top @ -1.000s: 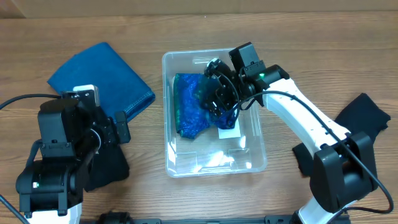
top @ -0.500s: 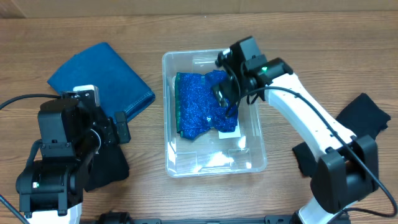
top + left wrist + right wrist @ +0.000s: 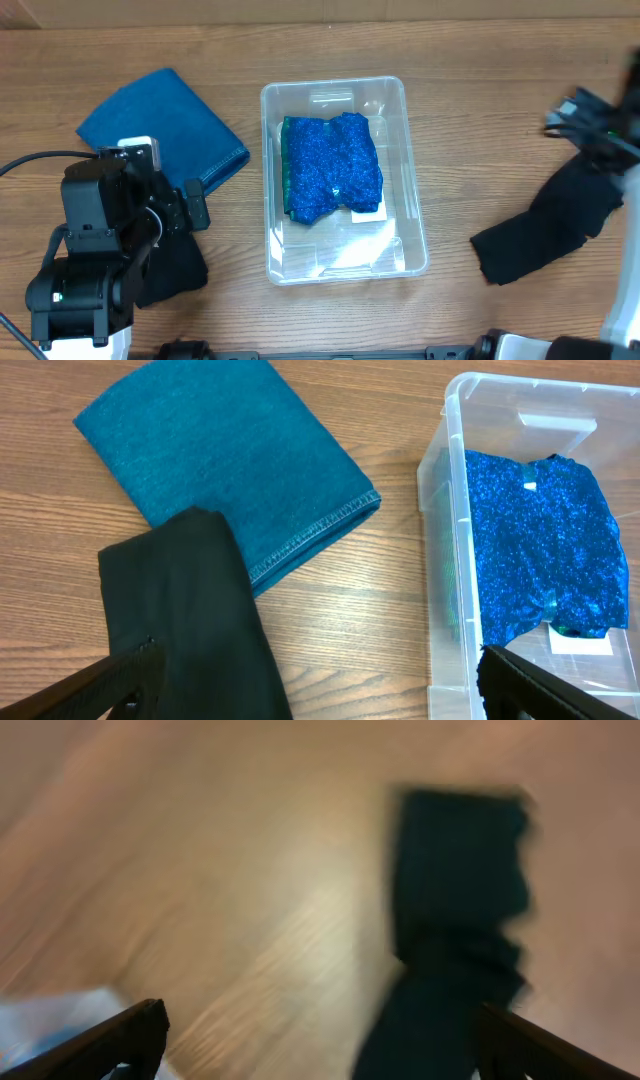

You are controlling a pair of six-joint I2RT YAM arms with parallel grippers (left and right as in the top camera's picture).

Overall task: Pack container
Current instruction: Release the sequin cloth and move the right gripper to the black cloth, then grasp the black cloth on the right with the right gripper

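I should next lower the open fingers of my right gripper back onto the cloth's near edge (image 3: 563, 246). The black cloth lies below and back from my right gripper, still outside the container (image 3: 345, 257).
The clear container (image 3: 345, 257) stands mid-table with a sparkly blue cloth (image 3: 332, 165) lying in it, partly over the white label (image 3: 369, 213). My right gripper (image 3: 580, 112) is blurred at the far right, above a black cloth (image 3: 555, 215). In the right wrist view it (image 3: 320, 1050) is open and empty, with that black cloth (image 3: 460, 940) below. My left gripper (image 3: 320, 695) is open and empty over a second black cloth (image 3: 190, 620), just left of the container (image 3: 440, 560). The blue cloth (image 3: 540, 550) shows there too.
A folded teal towel (image 3: 160, 125) lies at the back left, also in the left wrist view (image 3: 220, 470). The left arm (image 3: 100, 250) sits at the front left, with the second black cloth (image 3: 172, 268) under it.
My right gripper has let go of the blue cloth in the container and swung fast to the far right, over the black cloth. The left arm has not moved.
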